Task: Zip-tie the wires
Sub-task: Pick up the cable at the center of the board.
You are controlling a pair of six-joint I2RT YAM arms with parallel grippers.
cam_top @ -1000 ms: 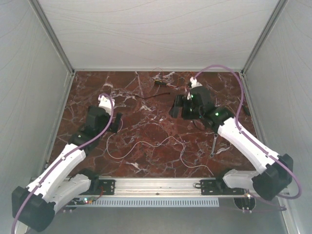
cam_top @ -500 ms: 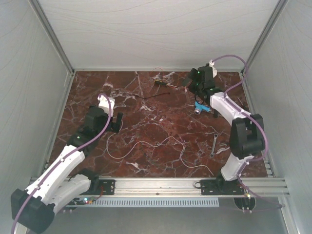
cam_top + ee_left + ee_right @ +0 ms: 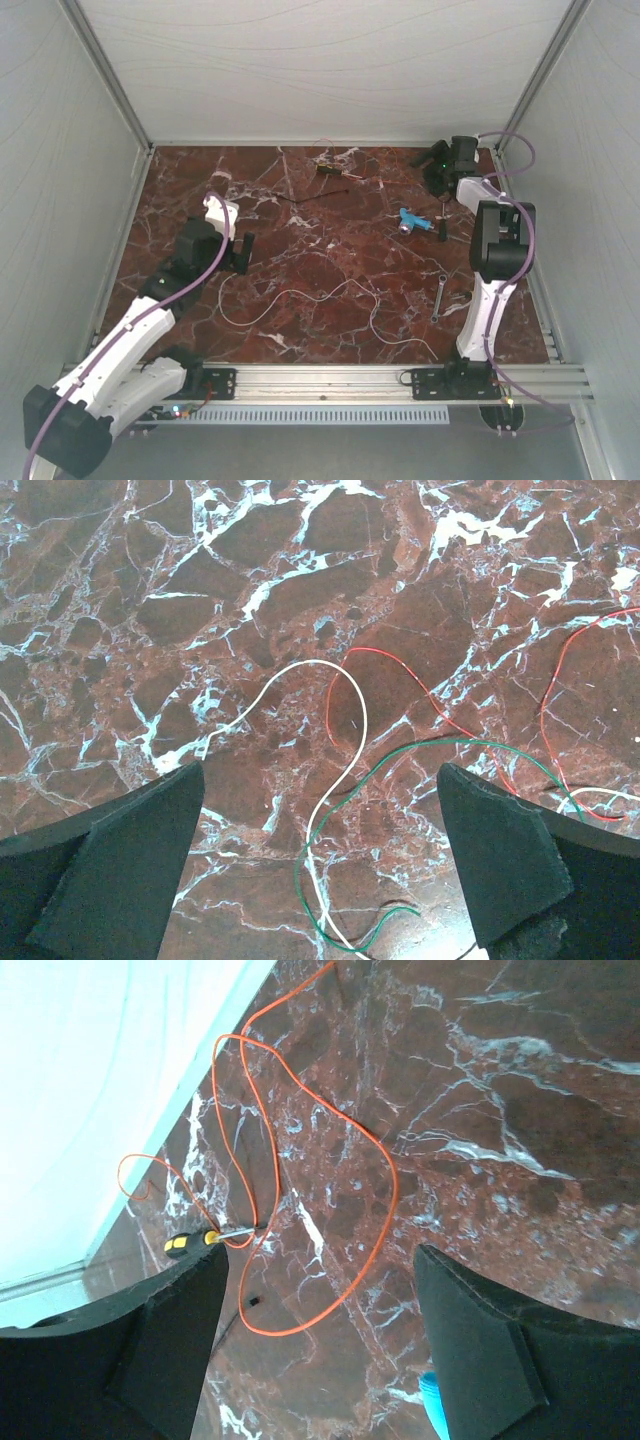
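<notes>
I will next move my right gripper down and left in the top view, onto the orange wire's wide curve (image 3: 350,1290), which is clear of the screwdriver.
The wires lie loose on the marble table: a thin pale strand (image 3: 318,296) loops across the middle in the top view. In the left wrist view white (image 3: 352,742), red (image 3: 441,716) and green (image 3: 452,744) strands cross on the marble between and beyond my open left gripper (image 3: 320,865). That gripper (image 3: 240,255) hovers at the left, empty. My right gripper (image 3: 428,165) is open and empty at the far right back corner. Its view shows orange wire (image 3: 386,1222) looping beyond the gripper (image 3: 320,1345). A thin black strip (image 3: 312,198) lies at the back middle.
A yellow-and-black screwdriver (image 3: 335,171) lies near the back wall, also in the right wrist view (image 3: 195,1241). A blue tool (image 3: 414,221) and a small wrench (image 3: 440,296) lie at the right. White walls enclose the table on three sides.
My right arm has swung from the middle right back to the far right corner, uncovering the blue tool. The left arm has barely moved.
</notes>
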